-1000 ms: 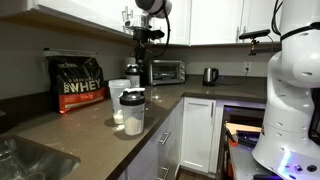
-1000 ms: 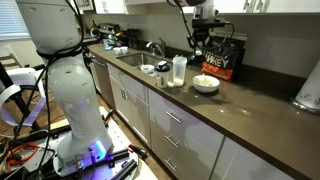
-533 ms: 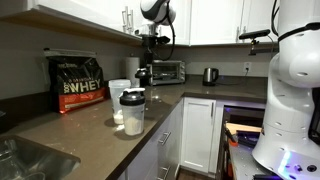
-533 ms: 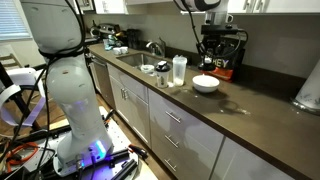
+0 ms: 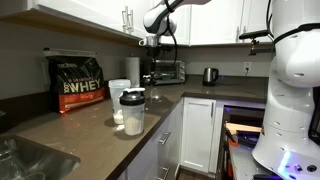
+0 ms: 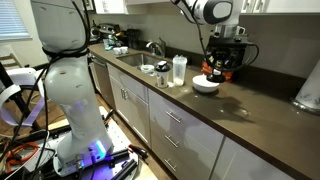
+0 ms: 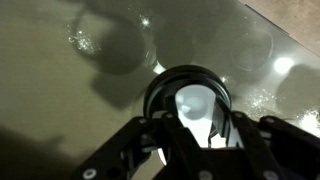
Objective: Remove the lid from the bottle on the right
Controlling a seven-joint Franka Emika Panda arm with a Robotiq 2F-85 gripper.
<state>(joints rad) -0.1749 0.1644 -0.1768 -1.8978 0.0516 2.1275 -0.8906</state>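
The round black lid goes down toward the clear, bare counter (image 6: 229, 93) beside the white bowl next, and my gripper releases it there, since that counter lies below the gripper.
The white bottle (image 5: 119, 92) stands open on the dark counter behind the clear shaker with the black lid (image 5: 132, 112). It also shows in an exterior view (image 6: 178, 62), open-topped, to the right of the clear shaker (image 6: 179, 70). My gripper (image 5: 148, 70) hangs low over the counter, to the side of the white bottle and apart from it (image 6: 216, 70). In the wrist view the fingers (image 7: 197, 128) are shut on the round black lid (image 7: 193, 103), which has a light-grey part in its middle, above the bare counter.
A black Whey bag (image 5: 78, 80) stands at the wall. A toaster oven (image 5: 166, 71) and a kettle (image 5: 210, 75) stand at the back. A sink (image 6: 133, 58) with small items (image 6: 150, 69) lies beyond the shaker. The counter's front edge (image 6: 190, 108) is close.
My gripper has moved further away from the white bottle, sideways toward the toaster oven, and has come down toward the counter with the lid in it.
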